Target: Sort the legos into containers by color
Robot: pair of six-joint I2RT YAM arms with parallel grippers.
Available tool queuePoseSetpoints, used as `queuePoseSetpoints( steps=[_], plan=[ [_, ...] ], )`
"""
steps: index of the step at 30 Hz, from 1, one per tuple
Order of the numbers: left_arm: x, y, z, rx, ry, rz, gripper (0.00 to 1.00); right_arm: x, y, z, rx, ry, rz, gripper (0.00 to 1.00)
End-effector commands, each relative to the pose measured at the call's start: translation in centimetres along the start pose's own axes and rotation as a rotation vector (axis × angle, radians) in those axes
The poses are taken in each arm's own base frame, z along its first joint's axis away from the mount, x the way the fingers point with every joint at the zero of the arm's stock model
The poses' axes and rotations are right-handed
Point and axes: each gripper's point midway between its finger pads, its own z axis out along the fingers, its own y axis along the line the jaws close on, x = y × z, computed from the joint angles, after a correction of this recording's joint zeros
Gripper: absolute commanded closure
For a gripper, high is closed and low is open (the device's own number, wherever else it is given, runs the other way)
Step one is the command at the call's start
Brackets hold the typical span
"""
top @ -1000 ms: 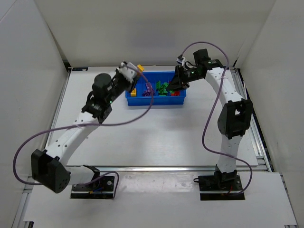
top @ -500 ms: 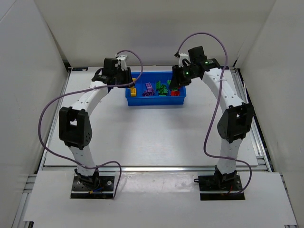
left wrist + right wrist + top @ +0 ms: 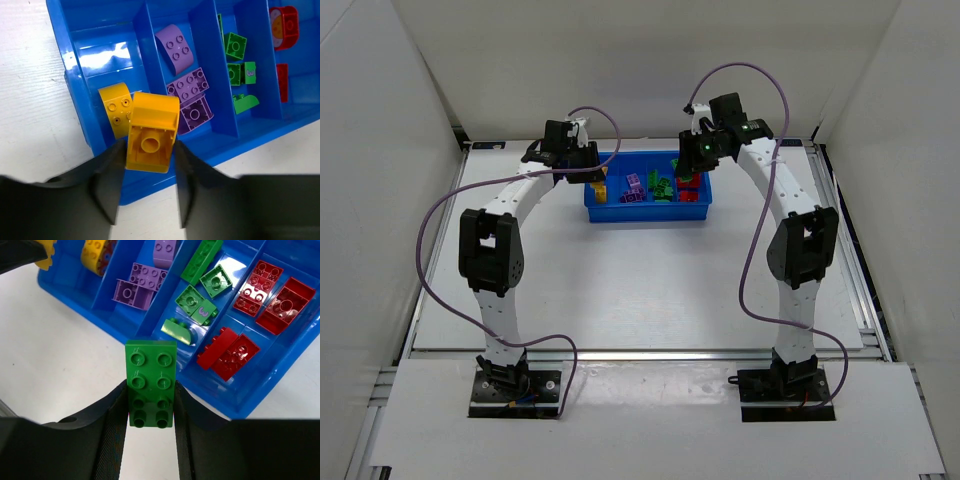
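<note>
I will next move my right gripper left in the top view and down over the tray's green section [image 3: 661,186] [image 3: 200,300], then release, since green legos lie there.
The blue tray [image 3: 648,212] lies at the back of the table, split into four compartments. My left gripper [image 3: 149,145] is shut on a yellow lego [image 3: 152,131], hollow side toward the camera, above the tray's leftmost compartment, where a curved yellow lego [image 3: 114,111] lies. Purple legos [image 3: 189,89], green legos [image 3: 235,47] and red legos [image 3: 283,20] fill the other three compartments. My right gripper [image 3: 150,405] is shut on a long green lego [image 3: 150,371], held above the tray's edge [image 3: 210,396] beside the green compartment [image 3: 200,300]. In the top view both grippers [image 3: 590,170] [image 3: 692,165] hover at the tray's ends.
White table [image 3: 640,280] spreads in front of the tray. White walls enclose the back and sides. Purple cables [image 3: 430,230] loop off both arms. The two arm bases [image 3: 515,385] stand at the near edge.
My left arm has come down from a raised pose, its gripper now low over the tray's left end with the yellow lego. My right gripper shifted slightly back and left.
</note>
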Motion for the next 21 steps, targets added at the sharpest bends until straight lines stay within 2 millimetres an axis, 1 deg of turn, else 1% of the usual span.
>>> queuePoseSetpoints(
  steps=[1,2,4,5,6,7,8,9,10,11,12,13,14,15,16,18,19,20,21],
  plan=[
    [-1.7,-0.1,-0.4,0.004,-0.033,-0.002,0.45,-1.8,-0.7,0.4,0.024,-0.047,-0.029,1.0],
    [-1.6,0.2,-0.2,-0.004,-0.031,-0.006,0.4,-1.8,-1.0,0.8,0.024,-0.044,-0.027,1.0],
    [-1.5,0.7,0.1,-0.019,-0.031,-0.015,0.25,-1.9,-1.5,1.5,0.028,-0.041,-0.021,1.0],
    [-1.6,0.6,0.2,-0.015,-0.035,-0.013,0.2,-1.9,-1.7,1.8,0.029,-0.042,-0.022,1.0],
    [-1.9,0.5,-0.1,-0.012,-0.047,-0.009,0.15,-2.0,-1.9,2.1,0.032,-0.044,-0.026,1.0],
    [-2.3,0.4,-0.3,-0.011,-0.067,-0.006,0.05,-1.7,-2.3,2.8,0.037,-0.032,-0.02,1.0],
    [-3.3,-0.1,-1.2,-0.003,-0.101,0.002,0.01,-1.6,-2.5,3.3,0.037,-0.028,-0.018,1.0],
    [-3.7,-0.4,-1.8,0.003,-0.118,0.005,0.0,-1.7,-2.6,3.5,0.037,-0.028,-0.018,1.0],
    [-4.1,-0.8,-2.1,0.021,-0.148,0.016,0.01,-1.4,-3.0,4.3,0.035,-0.021,-0.047,1.0],
    [-5.3,-1.6,-3.9,0.037,-0.199,0.035,0.01,-1.6,-2.9,4.5,0.03,-0.024,-0.053,1.0],
    [-5.8,-2.2,-4.7,0.05,-0.226,0.049,0.01,-1.9,-2.6,4.7,0.024,-0.03,-0.064,1.0],
    [-5.8,-2.5,-5.1,0.062,-0.238,0.067,0.01,-1.7,-2.9,5.4,0.037,-0.024,-0.073,1.0],
    [-6.5,-3.3,-6.7,0.076,-0.264,0.082,0.01,-1.8,-3.0,5.7,0.044,-0.025,-0.079,1.0],
    [-6.7,-3.6,-7.3,0.079,-0.267,0.088,0.01,-2.2,-2.8,5.9,0.044,-0.035,-0.085,1.0],
    [-7.0,-3.9,-8.3,0.082,-0.275,0.103,0.01,-2.1,-3.0,6.4,0.046,-0.031,-0.085,1.0],
    [-6.6,-3.5,-9.1,0.05,-0.26,0.104,0.01,-1.8,-3.1,7.4,0.041,-0.021,-0.087,1.0],
    [-6.8,-3.3,-10.0,0.024,-0.273,0.118,0.01,-1.7,-2.8,7.9,0.033,-0.019,-0.093,0.98],
    [-6.3,-2.7,-10.3,-0.005,-0.264,0.131,0.01,-1.4,-2.7,8.6,0.023,-0.01,-0.088,0.97],
    [-6.4,-2.2,-10.8,-0.029,-0.275,0.14,0.01,-1.3,-2.5,9.0,0.015,-0.008,-0.087,0.97]
  ],
)
